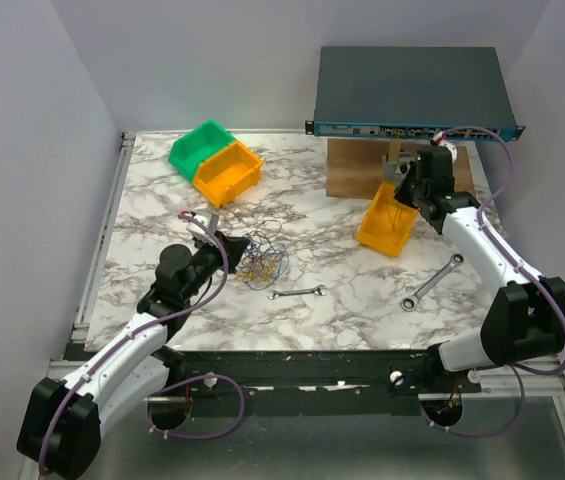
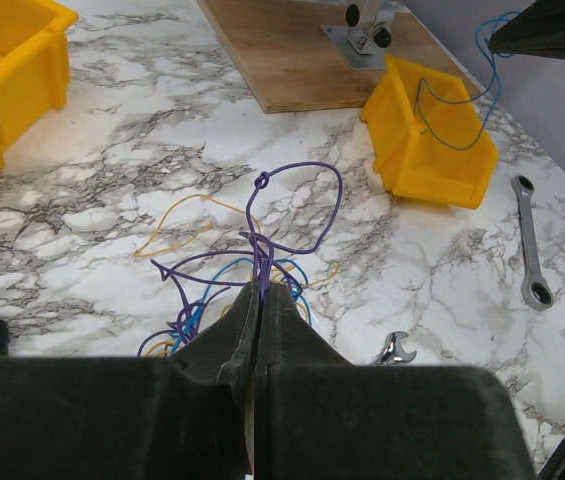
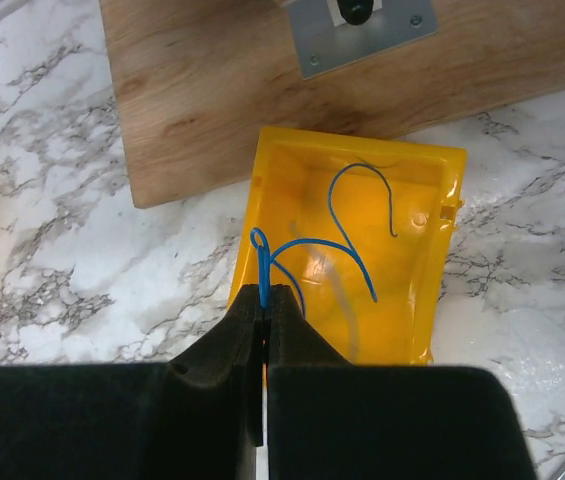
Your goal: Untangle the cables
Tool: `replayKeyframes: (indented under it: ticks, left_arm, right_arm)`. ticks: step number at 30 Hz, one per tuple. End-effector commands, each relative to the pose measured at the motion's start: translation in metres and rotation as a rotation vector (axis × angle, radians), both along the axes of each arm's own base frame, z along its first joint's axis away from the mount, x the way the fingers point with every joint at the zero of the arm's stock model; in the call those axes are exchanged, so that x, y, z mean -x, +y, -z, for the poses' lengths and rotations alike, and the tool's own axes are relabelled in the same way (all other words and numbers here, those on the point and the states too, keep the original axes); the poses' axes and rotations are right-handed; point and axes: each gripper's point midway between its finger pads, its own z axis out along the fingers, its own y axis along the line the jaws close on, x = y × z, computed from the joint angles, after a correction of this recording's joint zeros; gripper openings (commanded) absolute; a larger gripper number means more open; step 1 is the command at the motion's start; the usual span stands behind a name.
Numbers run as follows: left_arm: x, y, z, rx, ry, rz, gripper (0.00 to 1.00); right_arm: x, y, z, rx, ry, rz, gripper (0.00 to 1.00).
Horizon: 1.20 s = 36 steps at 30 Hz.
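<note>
My right gripper holds the thin blue cable. Next it will lower the cable toward the inside of the yellow bin [image 1: 389,221] [image 3: 348,252] and then let go of the cable.
The cables lie as a loose tangle [image 1: 262,258] of blue, purple and yellow-orange wires on the marble table. My left gripper [image 1: 230,243] sits at the tangle's left edge. In the left wrist view this gripper [image 2: 263,290] is shut on a purple cable [image 2: 307,164], which loops upward from the tips. My right gripper [image 1: 400,192] hangs over a yellow bin [image 1: 387,228] at the right. In the right wrist view it [image 3: 265,292] is shut on a thin blue cable [image 3: 303,240] that curls above the bin's inside [image 3: 417,300].
A green bin [image 1: 200,147] and a second yellow bin [image 1: 229,170] stand at the back left. A wooden board [image 1: 352,172] and a dark rack unit [image 1: 412,90] are at the back right. Two silver wrenches [image 1: 297,293] [image 1: 432,282] lie toward the front.
</note>
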Motion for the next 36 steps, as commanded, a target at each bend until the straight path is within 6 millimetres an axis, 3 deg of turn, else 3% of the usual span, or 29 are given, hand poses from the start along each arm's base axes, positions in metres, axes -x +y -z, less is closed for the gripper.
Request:
replayKeyframes:
  ticks: [1,4,9,12,17,18,22,23,26,29,36]
  left_arm:
    - [-0.005,0.000,-0.018,0.011,-0.045,-0.010,0.00]
    - [-0.004,0.000,-0.019,0.012,-0.048,-0.011,0.00]
    - [-0.005,0.000,-0.019,0.012,-0.048,-0.010,0.00]
    - [-0.005,0.000,-0.019,0.013,-0.047,-0.010,0.00]
    - [-0.004,0.002,-0.019,0.014,-0.053,-0.020,0.00]
    - [-0.004,0.003,-0.019,0.013,-0.054,-0.021,0.00]
    - [-0.004,0.003,-0.019,0.012,-0.054,-0.022,0.00]
    - [-0.004,0.003,-0.021,0.014,-0.058,-0.024,0.00]
    - [-0.003,0.001,-0.021,0.018,-0.061,-0.013,0.00]
    - [-0.001,-0.002,-0.022,0.024,-0.067,0.008,0.00]
    - [0.003,-0.009,-0.024,0.030,-0.077,0.054,0.00]
  right_arm:
    - [-0.002,-0.020,0.006,0.069,0.007,0.095,0.01]
    - [0.000,-0.024,0.007,0.080,-0.010,0.115,0.01]
    - [0.003,-0.030,0.035,0.088,0.016,0.152,0.01]
    - [-0.003,-0.014,0.057,0.039,0.033,0.084,0.01]
    - [-0.018,0.008,0.076,-0.015,0.091,-0.002,0.02]
    - [-0.019,0.007,0.079,-0.010,0.100,0.006,0.07]
    - [-0.014,0.003,0.069,-0.002,0.102,0.027,0.79]
    - [-0.010,0.004,0.061,-0.010,0.083,0.017,0.88]
    - [0.002,0.020,0.045,-0.056,0.029,-0.092,0.88]
    - [0.024,0.057,0.028,-0.152,-0.037,-0.313,0.85]
    - [0.068,0.123,0.027,-0.150,-0.051,-0.593,0.89]
